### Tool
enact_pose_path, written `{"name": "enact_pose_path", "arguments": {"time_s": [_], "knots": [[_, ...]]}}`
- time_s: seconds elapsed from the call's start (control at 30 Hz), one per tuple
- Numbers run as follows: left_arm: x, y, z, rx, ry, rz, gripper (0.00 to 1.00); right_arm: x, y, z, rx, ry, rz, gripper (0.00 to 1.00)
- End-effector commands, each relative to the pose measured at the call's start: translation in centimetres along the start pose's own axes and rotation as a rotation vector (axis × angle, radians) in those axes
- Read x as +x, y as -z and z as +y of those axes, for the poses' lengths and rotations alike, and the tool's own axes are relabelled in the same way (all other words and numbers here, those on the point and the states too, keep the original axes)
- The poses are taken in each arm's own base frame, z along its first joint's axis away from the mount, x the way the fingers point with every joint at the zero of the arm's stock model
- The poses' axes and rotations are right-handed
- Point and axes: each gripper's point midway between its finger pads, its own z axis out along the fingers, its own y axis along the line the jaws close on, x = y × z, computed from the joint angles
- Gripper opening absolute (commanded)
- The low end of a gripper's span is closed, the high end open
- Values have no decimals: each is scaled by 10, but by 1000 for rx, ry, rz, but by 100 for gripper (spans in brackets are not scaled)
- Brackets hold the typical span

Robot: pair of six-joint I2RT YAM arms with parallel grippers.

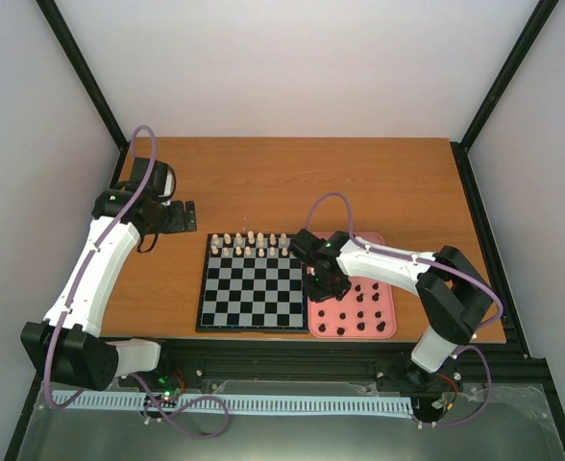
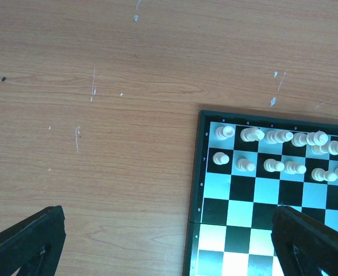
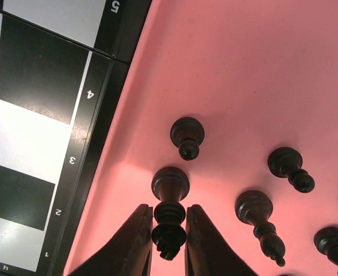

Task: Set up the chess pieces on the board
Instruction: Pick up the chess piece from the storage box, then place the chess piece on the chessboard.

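Observation:
My right gripper needs to lift, move left in the top view, then go down and release the black piece at the nearest row's middle [image 1: 258, 321], because the near rows of the board are empty.
Several black chess pieces [image 1: 361, 313] stand in the pink tray [image 1: 385, 284] right of the board [image 1: 204, 288]. My right gripper [image 1: 323, 285] hangs over the tray's left part. In the right wrist view it [image 3: 169, 230] is shut on the upper part of one tall black piece [image 3: 169, 185], whose base is at the tray floor [image 3: 244, 69]. Other black pieces [image 3: 187, 135] [image 3: 287, 164] [image 3: 255, 210] stand close by. The board's right rim [image 3: 100, 109] lies just left. My left gripper [image 1: 188, 217] is open and empty over bare table beyond the board's far left corner [image 2: 199, 118].
Cream-white pieces [image 1: 251, 245] fill the board's two far rows, also seen in the left wrist view [image 2: 278, 136]. The near rows of the board hold nothing. Wooden table [image 1: 292, 173] extends behind the board. Black frame posts and white walls enclose the table.

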Motion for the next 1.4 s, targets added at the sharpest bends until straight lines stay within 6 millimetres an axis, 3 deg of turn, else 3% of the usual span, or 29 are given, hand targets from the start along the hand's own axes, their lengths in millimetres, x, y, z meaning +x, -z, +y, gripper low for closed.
{"name": "enact_pose_path", "arguments": {"time_s": [0.0,0.27,0.7,0.87,1.07,1.37], "knots": [[-7,3,0,-5,-2,-21,100,-1,-3,1,11,7,1,16],[-8,3,1,-12,-3,-21,100,-4,11,4,-1,15,-7,6],[-10,3,9,-60,-15,-28,100,-10,79,15,-74,65,-89,3],[-6,-8,8,-61,-14,9,100,-4,85,42,-130,143,-71,3],[-6,-12,10,-83,-11,38,100,2,88,92,-172,243,-33,3],[-11,-16,6,-78,12,55,100,4,72,141,-164,316,5,3]]}}
